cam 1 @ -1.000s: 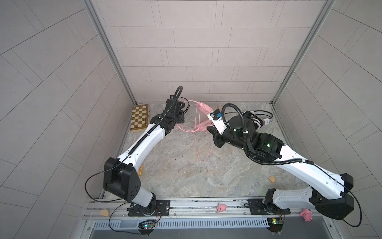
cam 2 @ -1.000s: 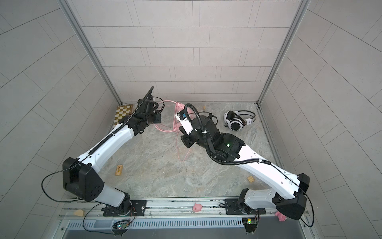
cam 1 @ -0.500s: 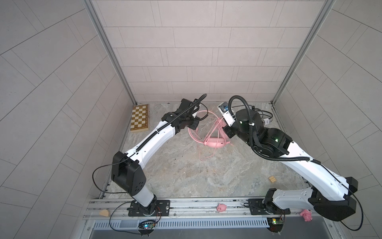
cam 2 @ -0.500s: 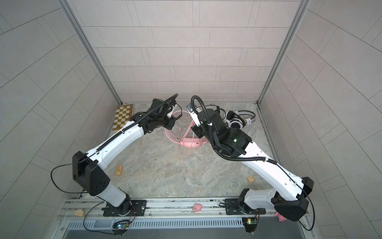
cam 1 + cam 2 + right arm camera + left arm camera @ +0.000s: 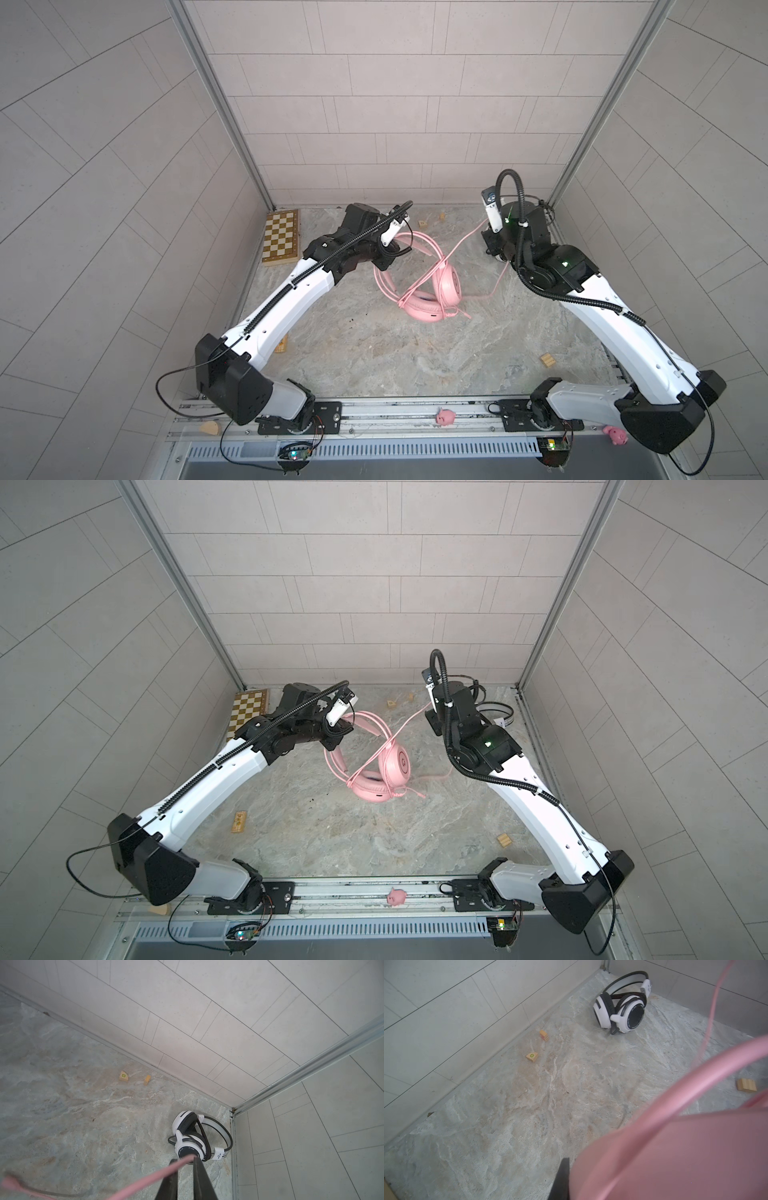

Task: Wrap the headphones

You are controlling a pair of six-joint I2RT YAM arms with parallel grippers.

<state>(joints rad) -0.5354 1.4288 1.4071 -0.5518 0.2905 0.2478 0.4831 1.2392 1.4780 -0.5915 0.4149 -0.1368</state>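
Note:
My right gripper eases away from the pink headphones toward the white headphones [image 5: 192, 1140] next and releases the cable [image 5: 145, 1182], since its loops already cross the ear cups.
The pink headphones [image 5: 432, 291] hang in the air above the middle of the floor, with their pink cable [image 5: 461, 245] looped across the ear cups and headband. My left gripper [image 5: 388, 255] is shut on the pink headband; the left wrist view shows one black finger [image 5: 561, 1180] beside blurred pink. From the headphones the cable runs tight to my right gripper [image 5: 185, 1160] at the back right. Its jaws stand slightly apart with the cable [image 5: 145, 1182] lying across the tips. The white headphones [image 5: 191, 1140] with black pads sit in the back right corner, just beyond the right gripper.
A chessboard [image 5: 281, 237] lies at the back left. Small wooden blocks are scattered about: two by the back wall [image 5: 423, 223], one front left [image 5: 281, 345], one front right [image 5: 547, 360]. Pink pig toys [image 5: 445, 417] sit on the front rail. Tiled walls close three sides.
The left gripper carried the pink headphones from the back toward the middle. The right gripper swung from the middle to the back right corner, drawing the cable out, and its jaws have parted a little.

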